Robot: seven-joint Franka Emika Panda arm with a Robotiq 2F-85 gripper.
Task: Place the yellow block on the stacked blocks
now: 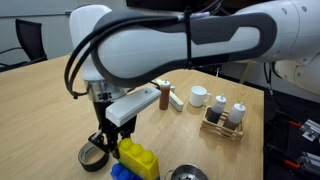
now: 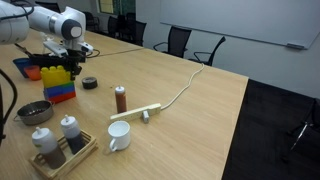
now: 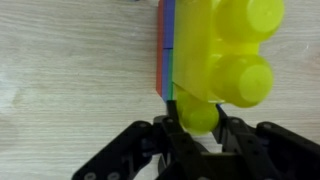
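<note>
I need to move my gripper toward the black tape roll next, shifting the whole stack with it, and then let go of the yellow block [image 1: 143,160] [image 3: 238,72], which already sits on top of the blue and red blocks.
The stacked blocks [image 3: 225,50] are a chunky yellow studded block on a blue and red base, filling the top of the wrist view. They also show in both exterior views [image 1: 136,158] [image 2: 58,82]. My gripper [image 3: 195,125] is shut on the yellow block [image 3: 193,112], which has a stud between the fingertips and sits on top of the stack's blue and red blocks. In an exterior view my gripper [image 1: 108,140] hangs low at the stack's side, and in an exterior view [image 2: 68,58] it is just above the stack. The yellow block is visible in both exterior views.
A black tape roll [image 1: 93,157] [image 2: 90,83] lies next to the stack. A brown bottle [image 1: 163,96], a white mug [image 1: 199,96], a wooden tray with shakers [image 1: 224,120], a metal bowl [image 2: 34,112] and a cable [image 2: 180,95] are on the wooden table.
</note>
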